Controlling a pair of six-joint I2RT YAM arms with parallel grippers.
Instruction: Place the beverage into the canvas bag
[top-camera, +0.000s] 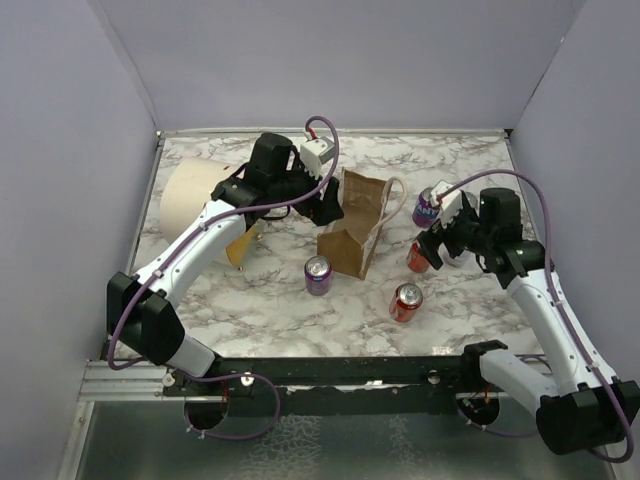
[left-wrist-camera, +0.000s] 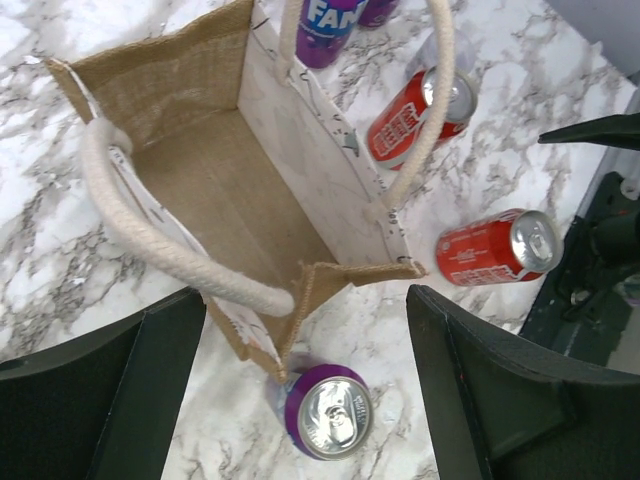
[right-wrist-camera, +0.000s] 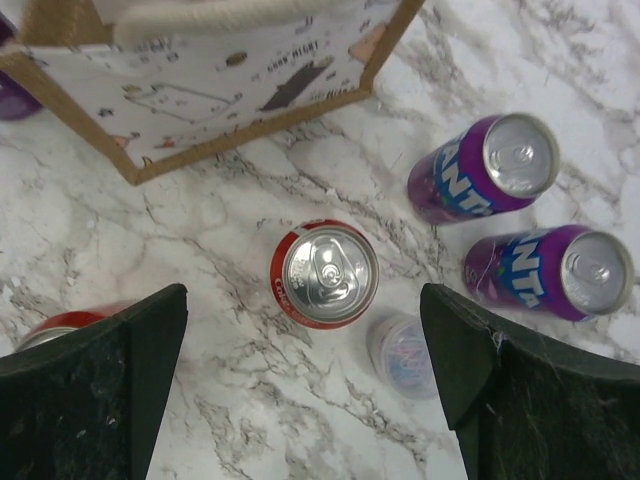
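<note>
The robot's right gripper next needs to go down to the upright red can (right-wrist-camera: 323, 273) beside the bag (top-camera: 355, 228), with one open finger passing on each side of the can.
The tan canvas bag (top-camera: 355, 228) stands open mid-table with cream loop handles; its inside shows empty in the left wrist view (left-wrist-camera: 215, 190). My left gripper (top-camera: 328, 208) is open and empty, hovering over the bag's near end (left-wrist-camera: 305, 335). An upright purple can (left-wrist-camera: 325, 410) stands just outside that end, also seen from above (top-camera: 318, 275). My right gripper (top-camera: 432, 252) is open and empty (right-wrist-camera: 303, 345), poised above an upright red can (right-wrist-camera: 323, 273) right of the bag (right-wrist-camera: 200, 90).
Two purple Fanta cans (right-wrist-camera: 485, 170) (right-wrist-camera: 550, 272) and a small clear container (right-wrist-camera: 405, 355) stand near the red can. Another red can (top-camera: 406, 302) sits nearer the front. A large cream cylinder (top-camera: 195, 195) lies at the back left. Walls enclose the table.
</note>
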